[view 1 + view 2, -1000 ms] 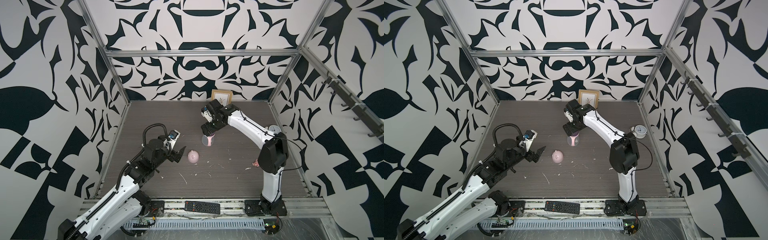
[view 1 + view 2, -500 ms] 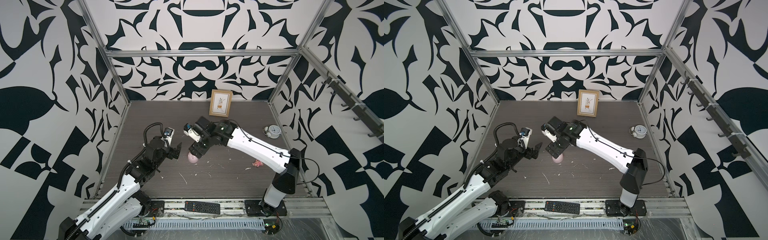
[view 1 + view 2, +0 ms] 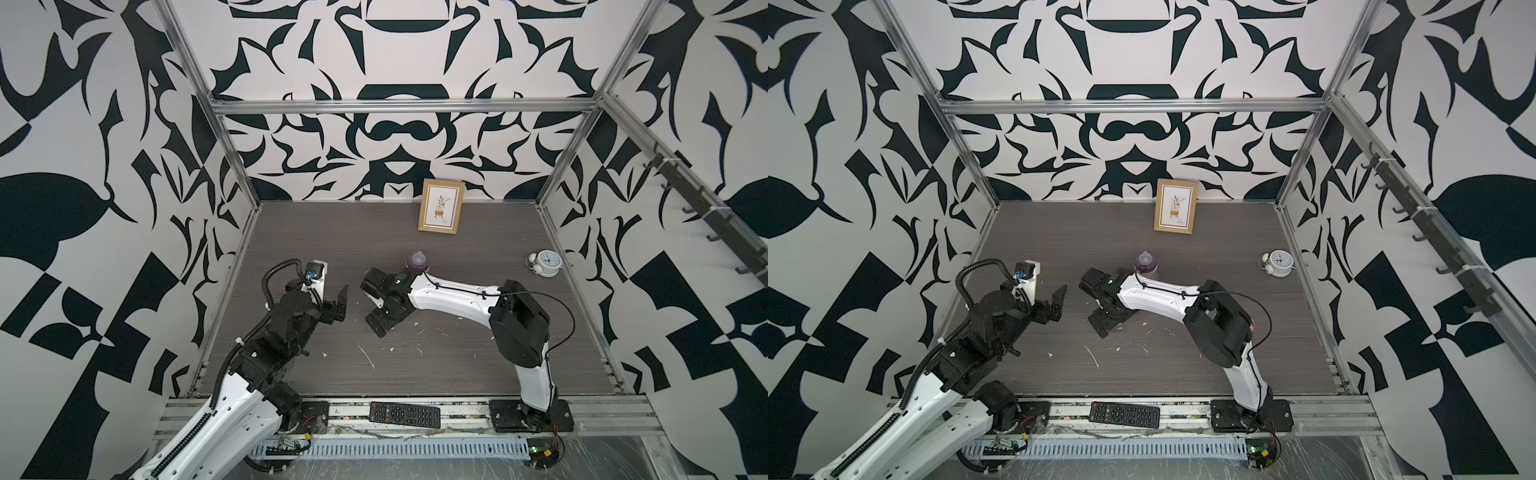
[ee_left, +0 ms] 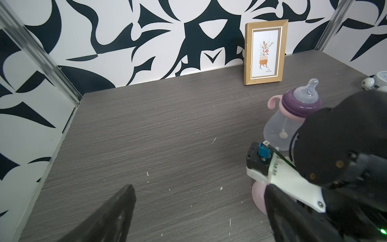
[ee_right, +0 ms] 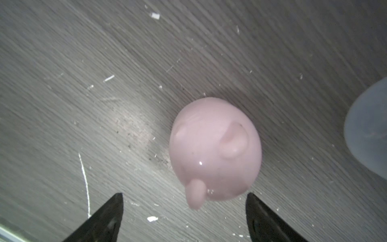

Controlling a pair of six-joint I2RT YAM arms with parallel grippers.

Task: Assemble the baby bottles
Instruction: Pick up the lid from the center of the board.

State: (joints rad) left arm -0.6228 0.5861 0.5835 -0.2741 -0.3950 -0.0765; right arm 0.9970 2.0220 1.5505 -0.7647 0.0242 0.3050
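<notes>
The cap's dome (image 5: 215, 149) is below my right gripper, nearer the finger by the bottle, so my gripper should next go down, slightly outward, and close around the dome.
The translucent baby bottle (image 4: 280, 130) stands upright mid-table, seen in both top views (image 3: 417, 262) (image 3: 1145, 264). It wears the purple nipple collar (image 4: 301, 105) and the pink handle ring (image 4: 272, 102), with the straw (image 4: 283, 131) inside. The pink domed cap (image 5: 215, 150) lies on the table in front of the bottle, apart from it. My right gripper (image 5: 184, 197) hangs open just above the cap, touching nothing, and hides it in both top views (image 3: 386, 316). A little left of the cap my left gripper (image 3: 341, 305) (image 4: 200, 188) is open and empty.
A gold picture frame (image 3: 441, 206) leans on the back wall. A white alarm clock (image 3: 546, 262) sits at the right edge. A black remote (image 3: 404, 414) lies on the front rail. White scraps dot the table (image 3: 365, 357).
My right gripper left the bottle standing at the back and swung forward and down over the pink cap. The left gripper drew back slightly to the left.
</notes>
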